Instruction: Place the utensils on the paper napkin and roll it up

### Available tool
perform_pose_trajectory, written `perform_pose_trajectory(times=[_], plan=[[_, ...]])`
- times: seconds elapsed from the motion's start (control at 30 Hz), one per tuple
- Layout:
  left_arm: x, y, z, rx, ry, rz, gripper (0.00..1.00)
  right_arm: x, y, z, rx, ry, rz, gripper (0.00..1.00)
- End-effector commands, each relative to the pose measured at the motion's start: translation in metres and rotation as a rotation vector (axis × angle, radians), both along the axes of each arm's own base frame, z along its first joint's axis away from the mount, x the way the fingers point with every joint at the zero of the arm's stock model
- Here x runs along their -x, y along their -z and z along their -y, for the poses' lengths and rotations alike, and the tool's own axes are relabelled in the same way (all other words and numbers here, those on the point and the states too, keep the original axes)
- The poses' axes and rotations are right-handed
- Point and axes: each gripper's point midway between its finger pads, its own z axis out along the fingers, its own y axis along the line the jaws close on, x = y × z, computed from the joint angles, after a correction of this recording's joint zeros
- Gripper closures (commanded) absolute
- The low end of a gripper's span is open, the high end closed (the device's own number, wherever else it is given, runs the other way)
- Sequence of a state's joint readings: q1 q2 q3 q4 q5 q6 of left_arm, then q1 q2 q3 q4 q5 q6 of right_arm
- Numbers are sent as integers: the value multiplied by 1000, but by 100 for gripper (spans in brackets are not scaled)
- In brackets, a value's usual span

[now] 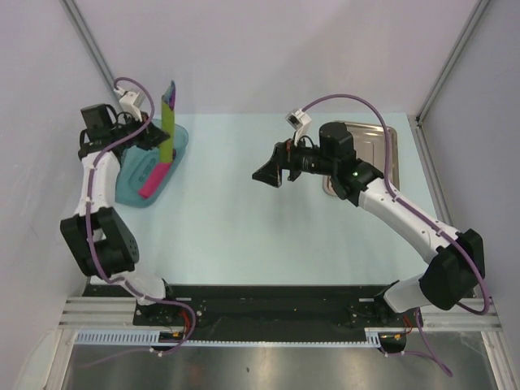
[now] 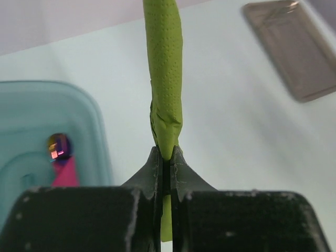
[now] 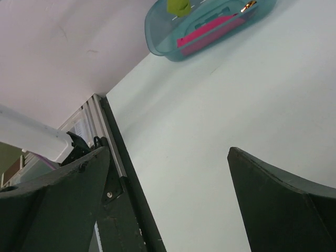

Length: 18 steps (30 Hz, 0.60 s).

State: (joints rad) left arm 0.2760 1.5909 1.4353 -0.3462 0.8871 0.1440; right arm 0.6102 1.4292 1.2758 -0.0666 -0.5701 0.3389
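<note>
My left gripper lowers next, tilting the green roll flat along the pink roll, and releases it, since the pink roll already lies in the tub below the gripper.
The paper napkin is rolled into a narrow olive-green tube, held upright over the teal tub. A purple iridescent end sticks out of its top; the rest of the utensils is hidden inside. My left gripper is shut on the roll, and in the left wrist view the fingertips pinch the napkin near its lower end. The roll's end also shows in the right wrist view. My right gripper is open and empty above mid-table, its jaws wide apart.
The teal translucent tub stands at the far left, holding a pink rolled napkin with shiny cutlery sticking out. A steel tray lies at the back right, partly under my right arm. Walls close in left, right and back.
</note>
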Motion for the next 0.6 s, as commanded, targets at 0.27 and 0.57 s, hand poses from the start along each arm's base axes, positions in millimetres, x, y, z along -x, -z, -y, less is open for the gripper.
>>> perform_pose_trajectory(times=[0.27, 0.57], plan=[[-29, 83, -123, -352, 44, -152, 99, -4, 11, -4, 12, -27, -11, 0], [5, 139, -113, -249, 199, -334, 98, -6, 25, -8, 20, -43, -54, 1]])
